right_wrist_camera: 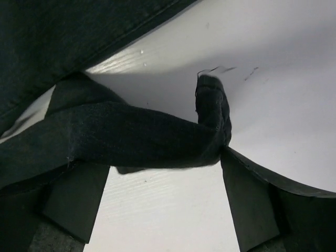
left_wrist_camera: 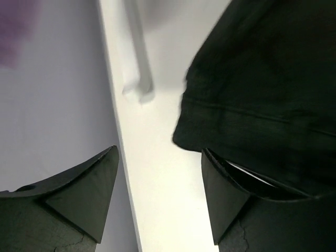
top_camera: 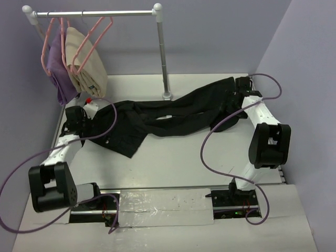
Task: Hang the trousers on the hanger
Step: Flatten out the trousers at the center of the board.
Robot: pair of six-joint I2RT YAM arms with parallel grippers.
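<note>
My left gripper first swings toward the right in the top view and back next, then moves down, to get onto the trousers' near corner (top_camera: 129, 154).
The black trousers (top_camera: 173, 116) lie stretched across the table from left to far right. A thin pink hanger (top_camera: 97, 31) hangs empty on the rail at the back left. My left gripper (top_camera: 79, 116) sits at the trousers' left end. In the left wrist view this gripper (left_wrist_camera: 159, 149) is open over bare table, and the trousers' waistband (left_wrist_camera: 252, 100) lies beyond its right fingertip. My right gripper (top_camera: 242, 83) is at the trousers' far right end. In the right wrist view it (right_wrist_camera: 157, 168) is open, with a fold of the trousers (right_wrist_camera: 131, 139) draped across its fingertips.
A metal clothes rail (top_camera: 94, 13) stands at the back on a post (top_camera: 164, 58). A purple garment (top_camera: 56, 68) and a beige one (top_camera: 86, 65) hang from it on pink hangers. Purple walls close in on the left and right. A pole foot (left_wrist_camera: 139, 89) stands by the table's left edge.
</note>
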